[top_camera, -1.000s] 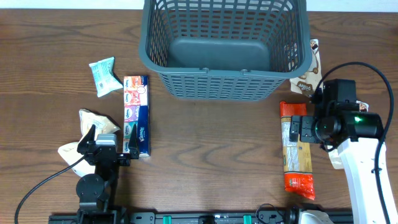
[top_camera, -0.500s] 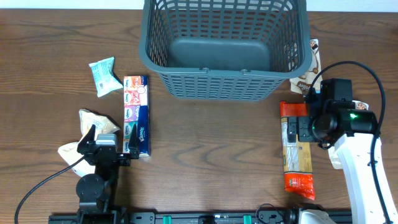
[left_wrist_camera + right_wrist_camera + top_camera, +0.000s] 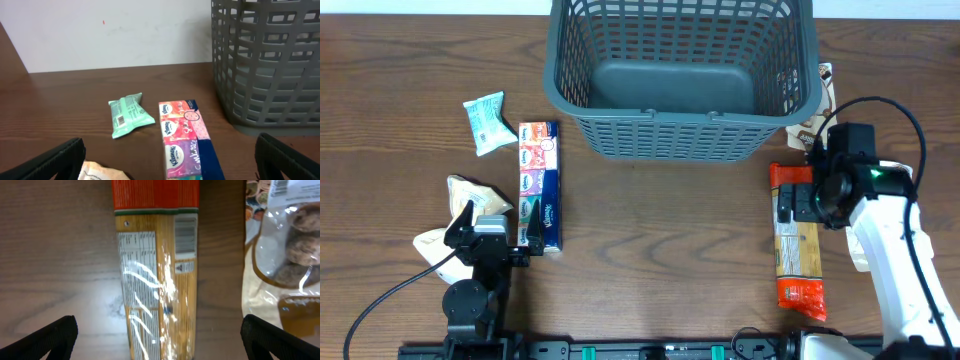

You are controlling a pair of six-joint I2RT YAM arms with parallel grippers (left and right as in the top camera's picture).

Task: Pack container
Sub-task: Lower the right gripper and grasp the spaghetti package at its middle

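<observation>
The open fingers are still above the pasta packet, lined up with its two long edges. Next, my right gripper lowers over the pasta packet's clear section below and closes across its width.
The container, a large dark grey lattice basket, stands at the back centre with nothing in it; its wall shows in the left wrist view. My right gripper hovers open over a long orange pasta packet, which lies between the fingers in the right wrist view. My left gripper rests open and empty at the front left, beside a Kleenex tissue pack, which also shows in the left wrist view.
A green packet lies left of the tissues. Two beige packets lie by the left gripper. A clear cookie bag lies right of the basket, next to the pasta packet.
My right arm has moved a little left and toward the basket, so its gripper sits over the upper part of the pasta packet. The left arm has not moved.
</observation>
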